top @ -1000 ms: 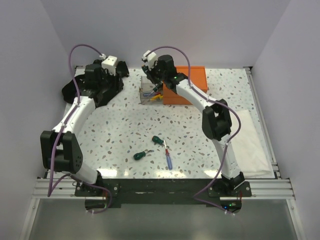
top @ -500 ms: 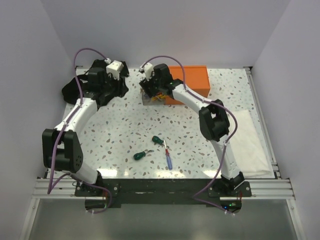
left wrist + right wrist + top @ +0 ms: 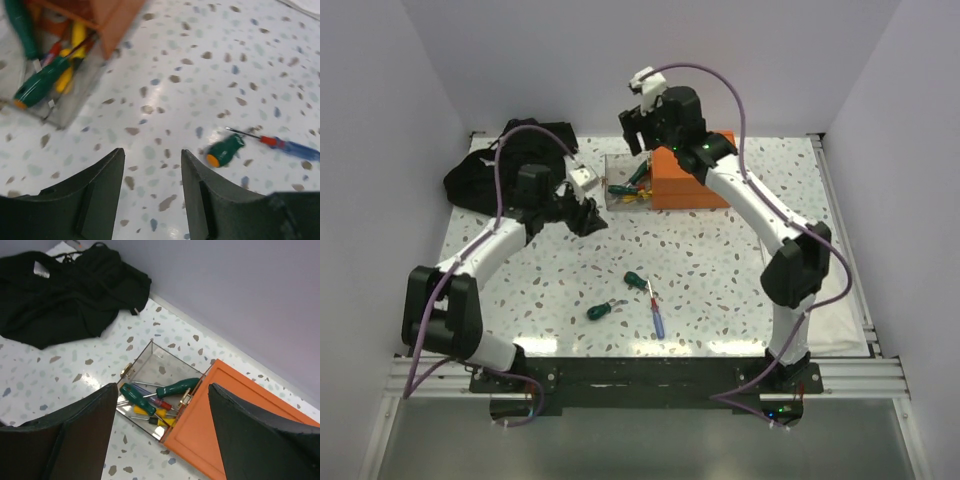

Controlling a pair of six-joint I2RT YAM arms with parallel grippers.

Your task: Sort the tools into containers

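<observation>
Next, my left gripper will swing back and to its right in the top view, turning and lowering onto the red and blue screwdriver handle's red end, since the loose screwdriver lies there.
Several screwdrivers with green, yellow and red handles lie in the clear bin (image 3: 617, 170) (image 3: 150, 356), which stands against the orange box (image 3: 698, 172) (image 3: 240, 425). My right gripper (image 3: 633, 130) (image 3: 164, 387) hangs open and empty above the bin. On the table lie a stubby green screwdriver (image 3: 634, 279) (image 3: 226, 150), a red and blue one (image 3: 656, 312) (image 3: 285, 145) and another green one (image 3: 602, 311). My left gripper (image 3: 590, 216) (image 3: 152, 152) is open and empty, low over the table between the bin (image 3: 60, 112) and the loose tools.
A black cloth heap (image 3: 485, 175) (image 3: 65, 295) lies at the back left. A white pad (image 3: 820, 290) covers the table's right side. Walls close in the back and both sides.
My right gripper has opened and lifted up away from the bin. My left arm has swung from the black cloth out over the table toward the loose screwdrivers.
</observation>
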